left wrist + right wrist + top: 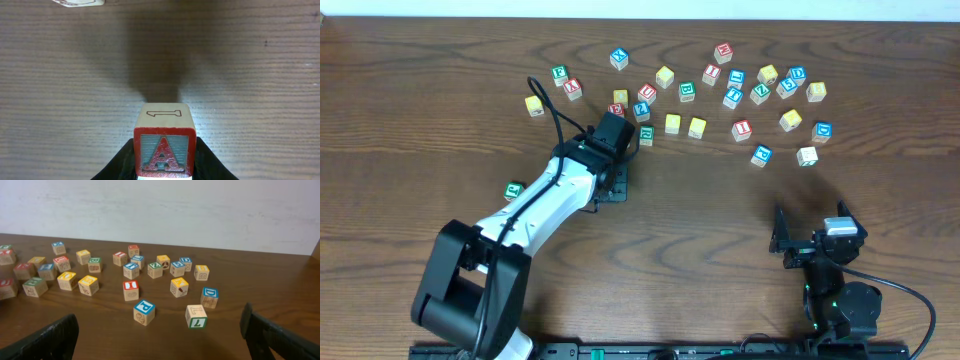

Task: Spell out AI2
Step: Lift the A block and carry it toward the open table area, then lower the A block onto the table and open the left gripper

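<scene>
My left gripper holds the light-wood cube. Next I will lower the cube onto the wood below it and then let go of it.
My left gripper (163,167) is shut on the light-wood cube with the red "A" (163,152), at or just above the bare wood; its top face shows an outlined "1". In the overhead view this gripper (608,183) is left of centre, below the scattered cubes, and the A cube is hidden under it. The red "I" cube (741,129) lies at the right of the scatter and also shows in the right wrist view (130,286). A blue-faced cube (641,109) near the left arm may be the "2"; I cannot read it. My right gripper (810,238) (160,345) is open and empty.
Several lettered cubes lie scattered along the far half of the table. A blue "P" cube (144,307) and a green "7" cube (196,316) lie nearest the right gripper. A green cube (513,188) sits alone at the left. A white wall stands behind the table.
</scene>
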Available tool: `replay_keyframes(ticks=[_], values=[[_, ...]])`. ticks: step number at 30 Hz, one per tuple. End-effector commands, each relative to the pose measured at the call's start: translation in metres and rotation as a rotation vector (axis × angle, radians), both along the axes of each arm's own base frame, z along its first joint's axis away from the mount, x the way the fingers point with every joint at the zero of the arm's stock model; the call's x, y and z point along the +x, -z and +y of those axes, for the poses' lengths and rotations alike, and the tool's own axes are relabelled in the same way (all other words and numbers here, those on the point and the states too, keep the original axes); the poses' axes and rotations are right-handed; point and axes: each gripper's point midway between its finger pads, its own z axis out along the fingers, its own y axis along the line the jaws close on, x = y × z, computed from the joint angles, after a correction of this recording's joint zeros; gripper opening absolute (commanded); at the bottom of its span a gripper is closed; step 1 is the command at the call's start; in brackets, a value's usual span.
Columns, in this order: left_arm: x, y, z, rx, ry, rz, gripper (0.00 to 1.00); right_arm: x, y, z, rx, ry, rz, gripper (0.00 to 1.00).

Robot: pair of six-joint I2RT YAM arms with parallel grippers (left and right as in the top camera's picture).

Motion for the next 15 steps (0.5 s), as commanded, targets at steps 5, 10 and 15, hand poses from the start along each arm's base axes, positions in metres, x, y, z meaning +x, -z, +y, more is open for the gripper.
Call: replay_keyframes(ticks=[5,10,15], values=[[0.0041,0.0143,-0.0007,0.021,-0.009,0.029,0.22,-0.0001,0.0005,-0.0031,0.01,0.015,0.002,0.99],[0.0043,0.0141,-0.0009,0.021,-0.009,0.028,0.22,-0.0001,0.0005,-0.0031,0.01,0.015,0.002,0.99],[0.0047,0.0142,-0.001,0.02,-0.009,0.027,0.22,-0.0001,0.0005,-0.0031,0.01,0.015,0.002,0.99]])
